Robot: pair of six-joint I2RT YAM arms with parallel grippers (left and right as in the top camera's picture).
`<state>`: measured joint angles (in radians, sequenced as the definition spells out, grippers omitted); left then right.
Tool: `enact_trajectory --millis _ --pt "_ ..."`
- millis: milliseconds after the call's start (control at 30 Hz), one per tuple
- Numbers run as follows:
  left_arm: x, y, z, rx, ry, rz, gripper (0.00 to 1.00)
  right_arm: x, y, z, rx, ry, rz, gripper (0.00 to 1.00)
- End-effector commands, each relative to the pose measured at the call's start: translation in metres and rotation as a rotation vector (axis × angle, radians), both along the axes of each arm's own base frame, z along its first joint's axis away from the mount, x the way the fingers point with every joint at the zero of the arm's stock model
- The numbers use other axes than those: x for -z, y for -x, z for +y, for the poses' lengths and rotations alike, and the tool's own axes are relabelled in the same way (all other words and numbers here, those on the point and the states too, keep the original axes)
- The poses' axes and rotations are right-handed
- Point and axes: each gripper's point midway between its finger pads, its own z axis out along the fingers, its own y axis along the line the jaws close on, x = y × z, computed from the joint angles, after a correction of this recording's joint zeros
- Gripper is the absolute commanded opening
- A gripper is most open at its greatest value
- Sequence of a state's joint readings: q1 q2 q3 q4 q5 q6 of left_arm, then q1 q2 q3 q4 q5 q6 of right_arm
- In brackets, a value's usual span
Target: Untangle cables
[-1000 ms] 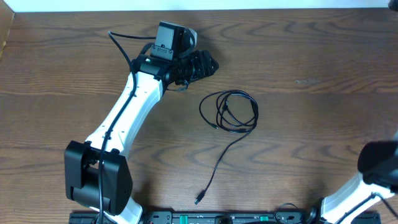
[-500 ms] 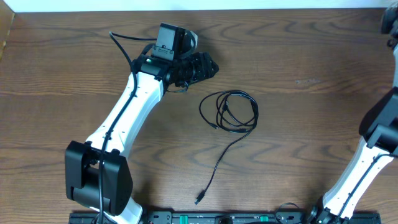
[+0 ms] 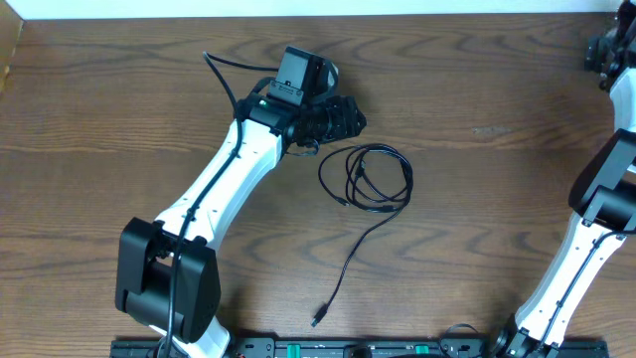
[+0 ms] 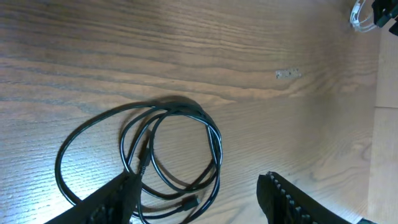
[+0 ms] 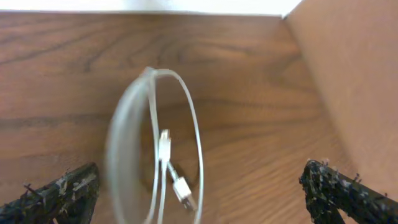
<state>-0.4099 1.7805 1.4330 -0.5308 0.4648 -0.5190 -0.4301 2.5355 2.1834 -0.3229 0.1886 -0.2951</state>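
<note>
My left gripper is going down and across the cable's loops next, to the coil's side nearest my base, and it needs to close there, because the black cable parts run bunched together.
A black cable [image 3: 366, 179] lies coiled in loose loops at mid-table, its tail running down to a plug [image 3: 318, 318] near the front edge. My left gripper [image 3: 343, 117] hovers just left of the coil, open. In the left wrist view the black loops [image 4: 174, 149] lie between and ahead of its fingers [image 4: 106, 202], touching neither. My right gripper [image 3: 604, 48] is at the far right corner, open wide. In the right wrist view a white cable [image 5: 155, 130], blurred, with its white plug [image 5: 181, 188], hangs loose between the spread fingers [image 5: 62, 190]. The white cable [image 4: 359, 15] also shows small in the left wrist view.
A tan upright panel [image 5: 348, 74] borders the table on the right, close to my right gripper. The table's back edge meets a white strip [image 3: 318, 8]. A pale scuff [image 4: 287, 74] marks the wood beyond the black coil.
My left arm has shifted right, closer to the black coil. My right arm has moved left, further into view at the far right corner, and its jaws now stand wide open.
</note>
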Motion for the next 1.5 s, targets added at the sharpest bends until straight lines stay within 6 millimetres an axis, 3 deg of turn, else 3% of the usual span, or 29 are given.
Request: enact_trajectory --millis 0,233,267,300,333,367,400,467,667,800,900,1000,1100,1233,1467 --pt "0.009 -0.002 0.002 0.003 -0.021 -0.001 0.64 -0.084 0.005 0.01 0.024 -0.065 -0.149 0.99" --pt "0.009 -0.002 0.002 0.038 -0.034 -0.031 0.65 -0.178 0.025 0.092 -0.229 -0.319 -0.244 0.99" --pt "0.009 -0.002 0.002 0.049 -0.04 -0.035 0.64 -0.201 0.035 0.128 -0.365 -0.424 -0.26 0.99" --pt "0.01 -0.001 0.002 0.052 -0.042 -0.034 0.65 -0.209 0.042 0.144 -0.423 -0.476 -0.261 0.99" --pt "0.012 0.002 0.003 0.06 -0.051 -0.023 0.65 -0.223 0.059 0.178 -0.54 -0.599 -0.252 0.99" --pt "0.013 0.005 0.004 0.071 -0.058 -0.02 0.65 -0.228 0.067 0.194 -0.593 -0.666 -0.245 0.99" --pt "0.019 0.011 0.004 0.099 -0.078 -0.009 0.65 -0.234 0.086 0.231 -0.711 -0.841 -0.215 0.99" --pt "0.024 0.018 0.0 0.115 -0.085 0.007 0.65 -0.226 0.1 0.252 -0.722 -0.959 -0.147 0.99" --pt "0.044 0.04 -0.008 0.223 -0.151 0.04 0.65 -0.169 0.126 0.276 -0.536 -0.969 0.13 0.89" --pt "0.063 0.042 -0.008 0.225 -0.196 0.072 0.64 -0.15 0.134 0.288 -0.487 -0.9 0.238 0.89" --pt "0.087 0.046 -0.015 0.212 -0.206 0.137 0.52 -0.144 0.135 0.299 -0.478 -0.864 0.276 0.86" --pt "0.106 0.054 -0.025 0.115 -0.191 0.249 0.46 -0.138 0.135 0.294 -0.404 -0.825 0.297 0.85" --pt "0.119 0.059 -0.035 0.092 -0.191 0.288 0.29 -0.137 0.135 0.293 -0.392 -0.815 0.303 0.85" --pt "0.128 0.058 -0.043 0.047 -0.21 0.283 0.27 -0.137 0.135 0.293 -0.392 -0.815 0.302 0.86" --pt "0.138 0.048 -0.017 -0.165 -0.384 0.24 0.26 -0.136 0.135 0.293 -0.392 -0.815 0.303 0.87"
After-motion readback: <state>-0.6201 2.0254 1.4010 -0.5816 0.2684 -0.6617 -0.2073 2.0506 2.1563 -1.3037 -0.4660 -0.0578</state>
